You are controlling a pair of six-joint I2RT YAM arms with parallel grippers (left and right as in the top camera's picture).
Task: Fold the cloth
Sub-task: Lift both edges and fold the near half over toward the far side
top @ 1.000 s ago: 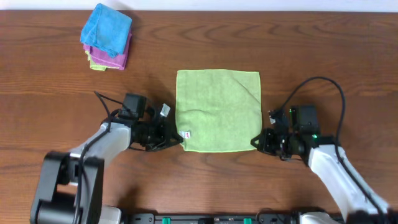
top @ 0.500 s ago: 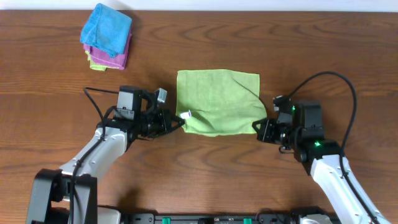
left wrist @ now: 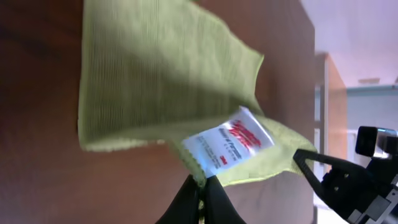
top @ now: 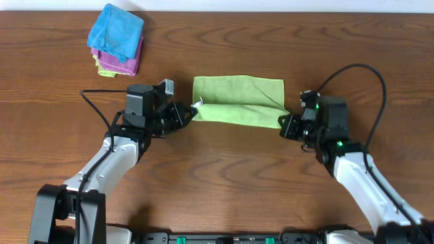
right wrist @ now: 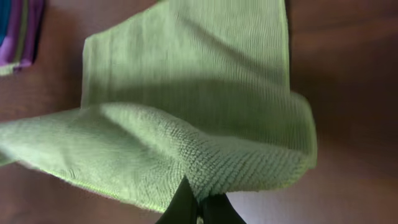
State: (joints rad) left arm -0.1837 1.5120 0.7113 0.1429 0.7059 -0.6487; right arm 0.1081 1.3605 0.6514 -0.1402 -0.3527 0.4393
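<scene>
The cloth's far edge [top: 277, 80] lies outward and below my right gripper. My right gripper carries the cloth's corner outward next, lowers it there and releases, covering the cloth's bare half.
The light green cloth [top: 237, 102] lies mid-table, its near half lifted and carried over toward the far edge. My left gripper [top: 190, 112] is shut on the near left corner, where the white tag [left wrist: 229, 142] hangs; the pinch shows in the left wrist view [left wrist: 200, 190]. My right gripper [top: 283, 123] is shut on the near right corner [right wrist: 249, 168], with the pinch low in the right wrist view [right wrist: 198, 208]. Both corners are held above the table, and the far edge rests on the wood.
A stack of folded cloths, bright blue [top: 116, 30] on top of purple [top: 129, 65] and another green one, sits at the far left of the brown wooden table [top: 224, 183]. Black cables trail behind both arms.
Both grippers have lifted the near corners of the cloth and carried them toward the far edge, so the visible cloth has shrunk from a full square to a narrow band.
</scene>
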